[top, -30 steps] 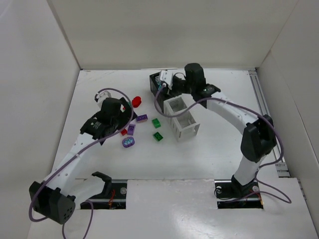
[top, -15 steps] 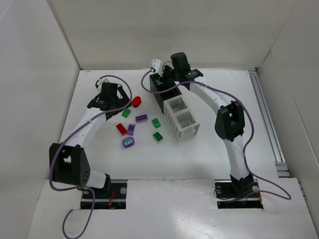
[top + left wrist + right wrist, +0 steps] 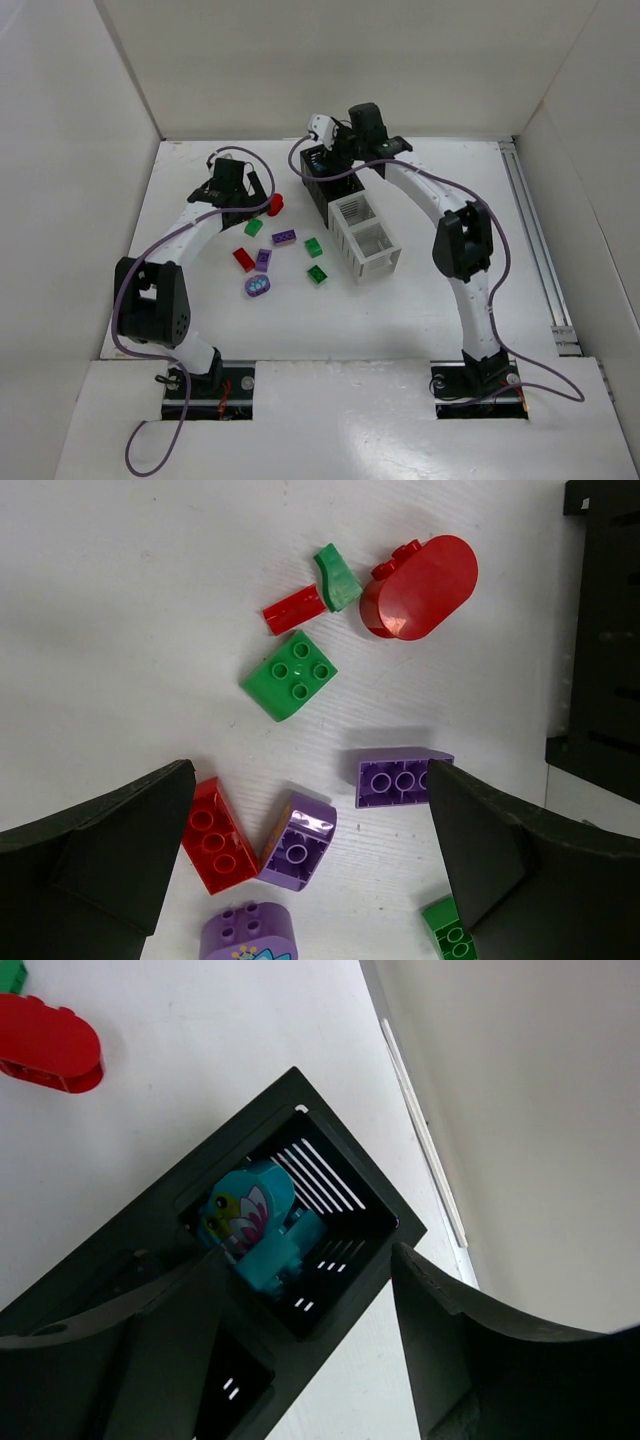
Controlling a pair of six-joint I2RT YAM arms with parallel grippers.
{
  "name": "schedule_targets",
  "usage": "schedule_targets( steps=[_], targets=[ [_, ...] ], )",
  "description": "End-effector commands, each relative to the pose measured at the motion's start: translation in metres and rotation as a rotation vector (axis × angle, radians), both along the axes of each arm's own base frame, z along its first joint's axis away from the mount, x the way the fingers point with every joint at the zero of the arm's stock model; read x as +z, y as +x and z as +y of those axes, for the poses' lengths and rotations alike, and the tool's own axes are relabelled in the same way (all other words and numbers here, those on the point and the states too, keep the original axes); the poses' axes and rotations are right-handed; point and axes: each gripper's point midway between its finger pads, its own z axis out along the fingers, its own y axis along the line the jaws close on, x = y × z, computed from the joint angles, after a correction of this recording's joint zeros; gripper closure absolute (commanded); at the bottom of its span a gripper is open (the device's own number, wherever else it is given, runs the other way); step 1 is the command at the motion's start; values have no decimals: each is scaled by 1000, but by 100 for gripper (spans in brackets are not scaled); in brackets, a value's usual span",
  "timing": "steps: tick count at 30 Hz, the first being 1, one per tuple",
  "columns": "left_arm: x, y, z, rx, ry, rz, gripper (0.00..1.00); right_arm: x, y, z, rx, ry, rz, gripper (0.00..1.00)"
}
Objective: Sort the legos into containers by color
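I'll next move my left gripper back and down toward my base, then turn to straddle the slanted red brick beside the purple one.
Loose legos lie on the white table left of the containers [image 3: 372, 262]: a red rounded brick [image 3: 420, 585], a green square brick [image 3: 290, 675], a small green wedge [image 3: 338, 577], a thin red piece [image 3: 294, 609], purple bricks [image 3: 400, 777] [image 3: 298, 840], a red brick [image 3: 218, 835] and a purple rounded brick [image 3: 245, 935]. My left gripper [image 3: 310, 772] [image 3: 255, 197] hangs open above them, holding nothing. My right gripper [image 3: 305, 1260] [image 3: 328, 152] is open over the far black bin [image 3: 340, 1150]. Cyan bricks [image 3: 250, 1225] lie inside that bin, clear of the fingers.
Two more green bricks [image 3: 313, 247] [image 3: 317, 273] lie close to the white bins [image 3: 352, 212]. The black bin's wall [image 3: 605, 630] stands right of the left gripper. White walls ring the table; a rail [image 3: 530, 230] runs along its right side.
The right jaws have opened over the far black bin, and the cyan brick now lies inside it. The left arm swung toward the far side, up to the red rounded brick.
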Motion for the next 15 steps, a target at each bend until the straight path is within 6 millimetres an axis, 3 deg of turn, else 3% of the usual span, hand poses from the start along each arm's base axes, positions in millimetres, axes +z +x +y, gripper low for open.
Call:
schedule_targets(
  steps=[1, 4, 9, 10, 13, 14, 15],
  targets=[
    [14, 9, 0, -19, 14, -41, 0, 76, -17, 1, 47, 88, -101, 27],
    [8, -4, 3, 26, -1, -5, 0, 89, -32, -7, 75, 104, -116, 27],
    [-10, -56, 24, 211, 5, 117, 0, 93, -63, -25, 64, 105, -131, 22],
    [-22, -70, 28, 265, -5, 152, 0, 84, -75, -34, 52, 91, -116, 21],
    [-35, -93, 33, 318, -16, 179, 0, 74, -89, -44, 41, 82, -109, 14],
    [-48, -102, 33, 324, -19, 208, 0, 66, -98, -48, 35, 82, -88, 0],
    [-49, -101, 29, 328, -46, 196, 0, 61, -103, -50, 35, 77, -77, 0]
  ],
)
